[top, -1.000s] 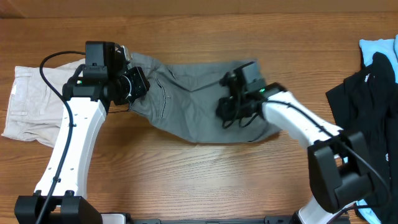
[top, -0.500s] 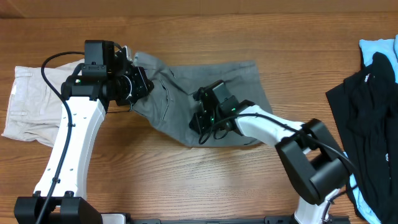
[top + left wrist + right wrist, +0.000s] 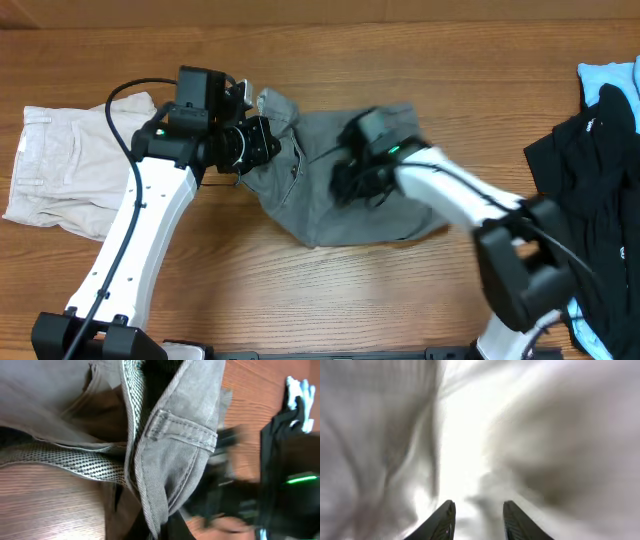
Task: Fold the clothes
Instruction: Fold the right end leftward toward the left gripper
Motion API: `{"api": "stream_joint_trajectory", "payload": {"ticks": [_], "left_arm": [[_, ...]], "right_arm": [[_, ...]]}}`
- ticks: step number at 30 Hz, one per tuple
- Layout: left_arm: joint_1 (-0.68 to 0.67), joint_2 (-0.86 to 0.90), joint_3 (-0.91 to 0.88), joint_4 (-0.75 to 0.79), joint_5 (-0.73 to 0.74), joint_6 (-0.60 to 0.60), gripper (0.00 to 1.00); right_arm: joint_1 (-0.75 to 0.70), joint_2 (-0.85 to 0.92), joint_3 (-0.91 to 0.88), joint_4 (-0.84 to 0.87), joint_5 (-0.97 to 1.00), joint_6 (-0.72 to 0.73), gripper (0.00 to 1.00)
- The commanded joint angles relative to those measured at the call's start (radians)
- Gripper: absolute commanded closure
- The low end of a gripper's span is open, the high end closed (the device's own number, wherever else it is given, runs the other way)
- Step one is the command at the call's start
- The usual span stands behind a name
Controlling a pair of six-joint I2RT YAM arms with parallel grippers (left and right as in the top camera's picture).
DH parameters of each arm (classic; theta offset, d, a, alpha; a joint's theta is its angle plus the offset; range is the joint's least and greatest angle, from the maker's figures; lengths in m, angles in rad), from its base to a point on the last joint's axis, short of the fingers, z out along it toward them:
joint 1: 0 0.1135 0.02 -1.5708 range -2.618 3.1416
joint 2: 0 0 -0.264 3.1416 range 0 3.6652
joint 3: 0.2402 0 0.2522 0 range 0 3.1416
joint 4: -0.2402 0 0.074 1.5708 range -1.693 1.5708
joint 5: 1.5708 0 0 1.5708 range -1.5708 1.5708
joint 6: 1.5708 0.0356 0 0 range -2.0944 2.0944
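Note:
I will next swing the lifted waistband across onto the shorts' opposite end (image 3: 406, 124) and let go of it, because that end is to the right of my left gripper in the overhead view.
The clothes, grey shorts (image 3: 385, 215), lie bunched at the table's middle. My left gripper (image 3: 262, 140) is shut on their waistband and holds that edge lifted over the rest. The left wrist view shows the waistband with a belt loop (image 3: 185, 430) and the patterned lining (image 3: 65, 460) hanging from my left gripper (image 3: 160, 530). My right gripper (image 3: 345, 185) hovers low over the middle of the shorts. In the right wrist view my right gripper (image 3: 479, 520) is open, its fingertips (image 3: 442, 520) apart over blurred grey cloth (image 3: 560, 435).
Cream-white folded shorts (image 3: 60, 170) lie at the left. A black garment (image 3: 590, 180) and a light-blue one (image 3: 605, 75) are piled at the right edge. Bare wooden table (image 3: 300, 300) runs along the front.
My left gripper has carried the waistband to the right, over the shorts. My right gripper has swung back to the right across the cloth and its jaws have opened.

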Motion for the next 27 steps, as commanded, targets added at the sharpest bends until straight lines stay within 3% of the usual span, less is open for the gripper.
{"api": "stream_joint_trajectory", "payload": {"ticks": [1,9,18,27], "left_arm": [[-0.032,-0.031,0.033,0.043,-0.057,0.028,0.96],[-0.055,-0.031,0.033,0.088,-0.065,0.030,0.96],[-0.212,0.020,0.033,0.179,-0.093,0.035,0.96],[-0.360,0.213,0.033,0.335,-0.057,0.026,0.96]], "right_arm": [[-0.160,-0.123,0.081,-0.104,0.136,-0.012,0.61],[-0.359,-0.087,-0.004,-0.193,0.151,-0.013,0.61],[-0.355,-0.085,-0.137,-0.113,0.147,-0.016,0.62],[-0.354,-0.085,-0.197,-0.077,0.147,-0.016,0.62]]}}
